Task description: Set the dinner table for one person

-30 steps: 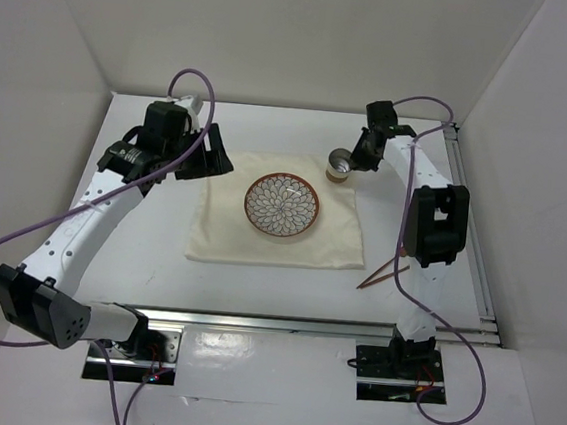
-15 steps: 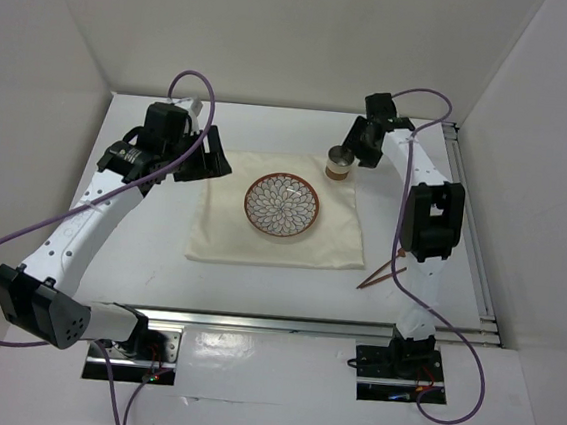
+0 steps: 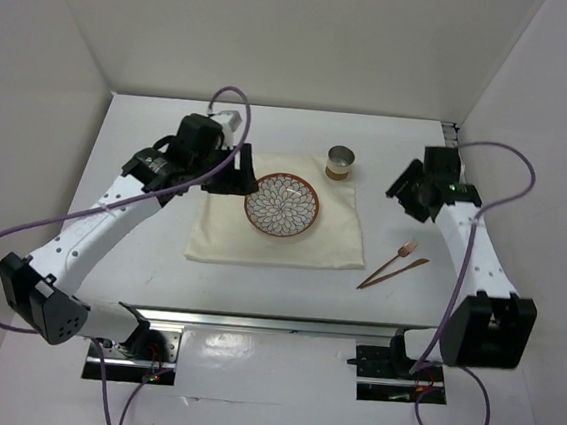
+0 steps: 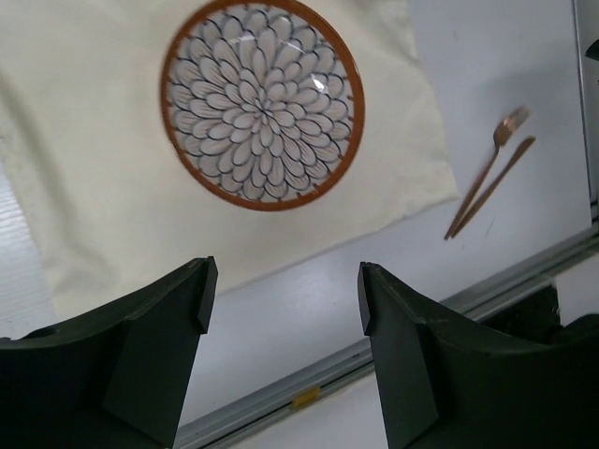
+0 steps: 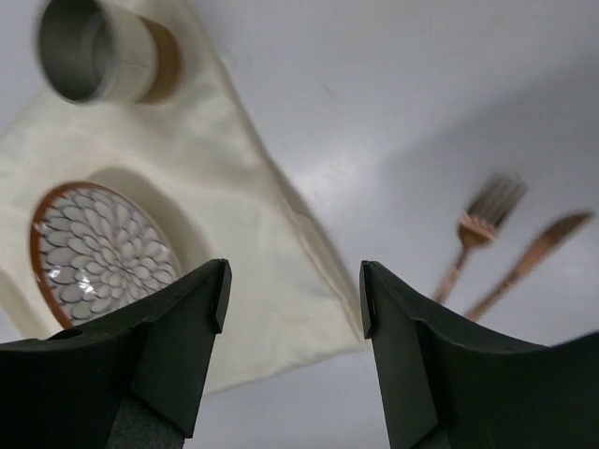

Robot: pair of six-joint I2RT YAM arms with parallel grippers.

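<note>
My right gripper will next go down and draw back to close on the copper fork's handle (image 3: 387,263) (image 5: 452,278), because the fork lies below it and toward my base.
The dinner table (image 3: 276,287) carries a cream cloth (image 3: 326,239) with an orange-rimmed petal-patterned plate (image 3: 281,206) on it. A small cup (image 3: 341,162) stands upright on the cloth's far right corner. A copper fork (image 3: 398,257) and knife (image 3: 405,272) lie side by side on the bare table, right of the cloth. My left gripper (image 3: 238,180) hovers open at the plate's left edge, and its wrist view shows the plate (image 4: 262,101) ahead of the empty jaws. My right gripper (image 3: 406,194) hangs open and empty, right of the cup (image 5: 98,51) and beyond the fork (image 5: 477,229).
A metal rail (image 3: 283,323) runs along the table's near edge, and another lines the right side (image 3: 478,281). White walls enclose the table at the back and both sides. Purple cables loop above both arms.
My right gripper opened off the cup, left it standing on the cloth corner, and swung right and nearer. My left arm moved right, up to the plate's edge.
</note>
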